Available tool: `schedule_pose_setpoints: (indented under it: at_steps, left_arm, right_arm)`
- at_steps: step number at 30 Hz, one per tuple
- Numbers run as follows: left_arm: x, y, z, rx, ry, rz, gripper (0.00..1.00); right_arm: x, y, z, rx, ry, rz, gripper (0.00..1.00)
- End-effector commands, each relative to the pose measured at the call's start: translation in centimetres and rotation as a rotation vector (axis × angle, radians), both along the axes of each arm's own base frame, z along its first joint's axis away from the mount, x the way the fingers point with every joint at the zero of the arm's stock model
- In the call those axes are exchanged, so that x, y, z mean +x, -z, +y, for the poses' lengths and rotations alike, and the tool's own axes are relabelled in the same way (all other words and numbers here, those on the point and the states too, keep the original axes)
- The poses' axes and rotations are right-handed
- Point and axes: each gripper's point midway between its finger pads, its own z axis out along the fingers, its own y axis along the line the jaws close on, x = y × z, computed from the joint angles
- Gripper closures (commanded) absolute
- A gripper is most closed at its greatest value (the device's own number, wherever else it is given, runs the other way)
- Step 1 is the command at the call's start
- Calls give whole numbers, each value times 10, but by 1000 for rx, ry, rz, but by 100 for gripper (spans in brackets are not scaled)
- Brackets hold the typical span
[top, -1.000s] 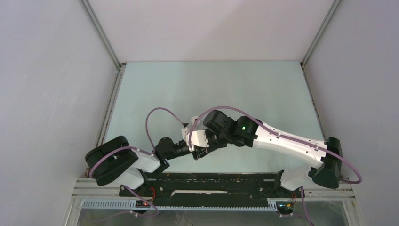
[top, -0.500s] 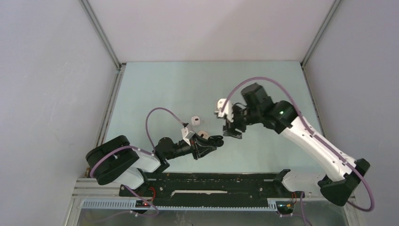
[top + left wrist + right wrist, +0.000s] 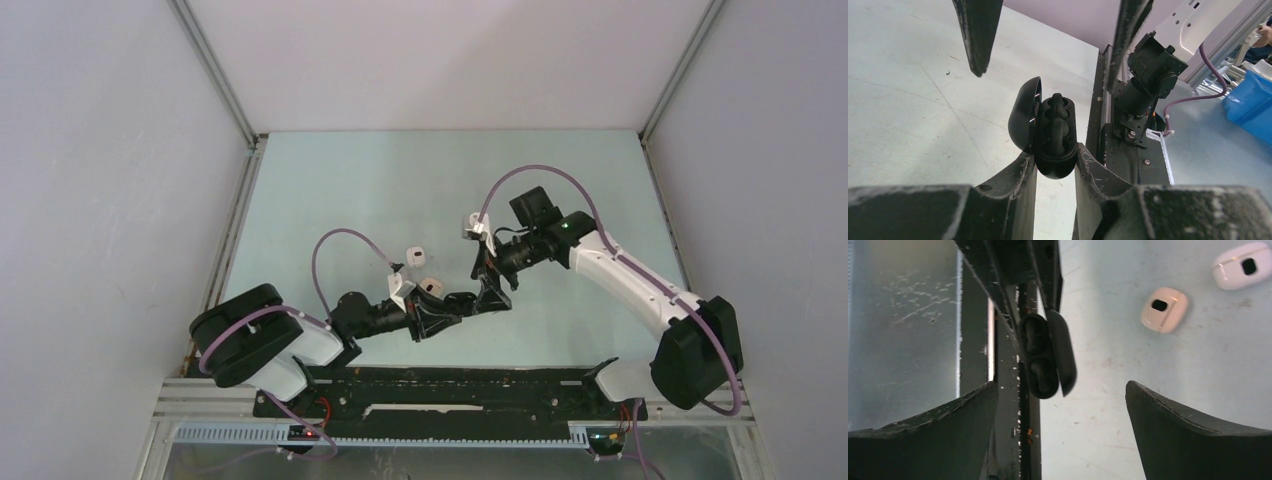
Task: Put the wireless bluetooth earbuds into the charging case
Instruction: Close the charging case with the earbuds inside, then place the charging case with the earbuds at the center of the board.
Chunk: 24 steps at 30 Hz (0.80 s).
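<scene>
I will move my left gripper outward, to the right in the top view, and down onto the scratched tabletop to let go of the case, because both earbuds fill the case's hollows.
A black charging case (image 3: 1050, 132) with its lid swung open is pinched at its lower end by my left gripper (image 3: 1055, 157), well above the table. Two dark rounded earbuds (image 3: 1040, 371) sit in its wells. In the top view the case (image 3: 464, 298) is at the table's middle front, and my left gripper (image 3: 450, 303) points right. My right gripper (image 3: 490, 292) hangs just right of the case, jaws open wide and empty. In the right wrist view my right gripper (image 3: 1060, 390) straddles the space below the case (image 3: 1045, 355) without touching it.
Two small white cases lie on the pale green table (image 3: 560, 180), one (image 3: 415, 256) behind the other (image 3: 430, 286), close behind the left gripper. The same two white cases (image 3: 1164, 309) (image 3: 1241, 265) show in the right wrist view. A black rail (image 3: 450, 385) runs along the near edge.
The right gripper left the case, moved a little to the right, and is now beside it with its jaws opened wide. The left gripper kept its hold on the case.
</scene>
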Motion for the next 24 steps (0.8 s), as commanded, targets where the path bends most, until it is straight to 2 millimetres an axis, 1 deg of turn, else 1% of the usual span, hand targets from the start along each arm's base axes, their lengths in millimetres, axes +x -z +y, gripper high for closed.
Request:
schedule_pose_setpoints:
  at_steps: [1, 6, 7, 9, 11, 13, 14, 15, 16, 17, 18, 20, 21, 23, 24]
  left_arm:
    - [3, -15, -3, -44, 2, -36, 100]
    - [16, -4, -6, -2, -45, 35, 100]
    - [18, -2, -6, 9, -54, 45, 100]
    - [22, 3, -7, 24, -74, 62, 100]
    - [25, 6, -7, 39, -88, 72, 100]
    - [28, 10, -7, 50, -100, 80, 100]
    - [30, 12, -7, 57, -108, 85, 100]
    - [32, 15, -8, 67, -115, 94, 100]
    - [35, 19, -9, 82, -128, 108, 100]
    - [39, 24, -9, 101, -147, 131, 100]
    - [44, 29, -10, 122, -174, 164, 100]
    - [57, 38, -15, 162, -228, 261, 99]
    - [59, 47, -18, 208, -240, 322, 99]
    - [71, 49, -28, 259, -275, 407, 99]
    - [80, 41, -37, 274, -281, 421, 99]
  right_arm:
    - [-26, -20, 15, 131, -156, 5, 0]
    - [-61, -24, 12, 104, -269, -38, 0]
    - [-63, -24, 8, 86, -269, -60, 0]
    - [-55, -30, -1, 69, -219, -111, 0]
    - [-39, -48, -14, 117, -121, -150, 0]
    - [-19, -73, -30, 211, 12, -201, 0]
    - [6, -85, -36, 248, 131, -253, 0]
    - [30, -83, -47, 241, 262, -297, 0]
    - [50, -81, -57, 225, 374, -346, 0]
    - [69, -66, -70, 174, 491, -381, 0]
    - [83, -57, -80, 132, 576, -409, 0]
    - [98, -42, -94, 70, 656, -405, 0]
    - [102, -40, -97, 59, 695, -368, 0]
    - [104, -42, -100, 50, 715, -310, 0]
    - [106, -44, -103, 41, 735, -313, 0]
